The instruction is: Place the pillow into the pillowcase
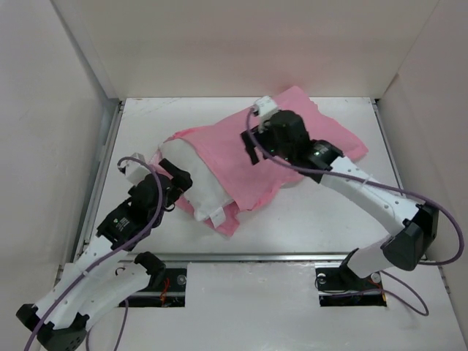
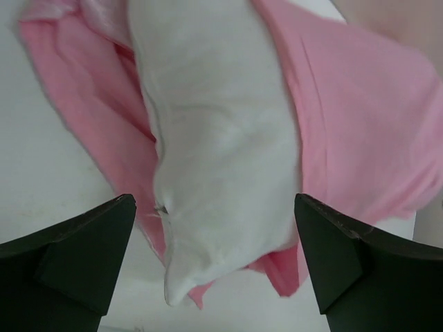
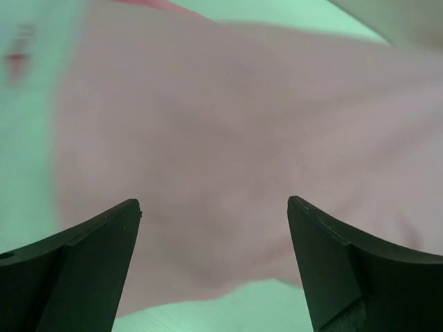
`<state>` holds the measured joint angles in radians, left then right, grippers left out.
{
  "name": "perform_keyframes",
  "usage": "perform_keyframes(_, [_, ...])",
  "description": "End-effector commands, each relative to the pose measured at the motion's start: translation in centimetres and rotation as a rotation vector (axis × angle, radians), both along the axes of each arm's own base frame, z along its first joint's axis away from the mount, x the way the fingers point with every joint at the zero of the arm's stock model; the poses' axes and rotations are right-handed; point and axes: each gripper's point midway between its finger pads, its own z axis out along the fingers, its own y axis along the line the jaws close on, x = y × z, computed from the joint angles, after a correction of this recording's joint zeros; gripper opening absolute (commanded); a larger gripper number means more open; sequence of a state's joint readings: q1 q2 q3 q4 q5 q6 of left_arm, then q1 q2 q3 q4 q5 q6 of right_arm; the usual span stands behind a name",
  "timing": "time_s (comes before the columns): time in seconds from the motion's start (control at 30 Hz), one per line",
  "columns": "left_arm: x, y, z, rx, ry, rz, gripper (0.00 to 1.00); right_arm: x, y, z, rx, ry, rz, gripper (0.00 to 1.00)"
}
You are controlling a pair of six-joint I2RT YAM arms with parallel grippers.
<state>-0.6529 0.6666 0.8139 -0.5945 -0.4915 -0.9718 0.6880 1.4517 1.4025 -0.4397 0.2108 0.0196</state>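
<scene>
My right gripper is to swing to the left in the top view, then go down and close on the pillow's exposed part (image 1: 193, 171), because that part is outside the pillowcase.
The white pillow (image 1: 201, 183) lies on the table with its far end inside the pink pillowcase (image 1: 227, 157). Its near corner sticks out of the case's mouth at the front left. My left gripper (image 1: 181, 191) is open right at that exposed corner. In the left wrist view the pillow (image 2: 221, 138) runs between the spread fingers of the left gripper (image 2: 213, 200) without being gripped, and the pillowcase (image 2: 360, 117) lies on both sides of it. My right gripper (image 1: 252, 146) hovers open over the middle of the pillowcase (image 3: 242, 124), and the right gripper (image 3: 213, 202) holds nothing.
White walls (image 1: 73, 110) enclose the table on the left, back and right. A metal rail (image 1: 102, 175) runs along the left edge. Bare table (image 1: 314, 212) shows in front of the bedding, under my right arm.
</scene>
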Motion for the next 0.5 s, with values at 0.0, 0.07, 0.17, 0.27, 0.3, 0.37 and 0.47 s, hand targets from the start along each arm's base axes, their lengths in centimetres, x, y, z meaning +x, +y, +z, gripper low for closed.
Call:
perform_keyframes(0.0, [0.6, 4.4, 2.6, 0.001, -0.056, 0.246, 1.0, -2.5, 7.2, 2.7, -0.122, -0.128, 0.277, 0.92])
perform_keyframes(0.07, [1.2, 4.7, 2.8, 0.008, -0.053, 0.259, 1.0, -4.8, 11.5, 2.7, -0.102, -0.104, 0.436, 0.92])
perform_keyframes(0.17, [1.8, 4.0, 3.0, -0.022, -0.066, 0.228, 1.0, -5.2, 15.5, 3.2, -0.109, -0.11, 0.522, 0.93])
perform_keyframes(0.27, [2.1, 4.0, 3.5, -0.014, -0.087, 0.218, 1.0, -6.3, 19.9, 1.9, -0.148, -0.103, 0.625, 0.93])
perform_keyframes(0.3, [2.2, 4.3, 3.5, -0.004, -0.086, 0.224, 1.0, -6.9, 21.2, 1.2, -0.163, -0.095, 0.642, 0.93])
perform_keyframes(0.37, [2.1, 4.4, 4.1, -0.015, -0.101, 0.224, 1.0, -6.0, 23.5, 0.6, -0.188, -0.099, 0.647, 0.93])
perform_keyframes(0.47, [1.4, 5.2, 5.1, -0.024, -0.109, 0.246, 1.0, -5.0, 24.8, 0.2, -0.201, -0.094, 0.637, 0.93])
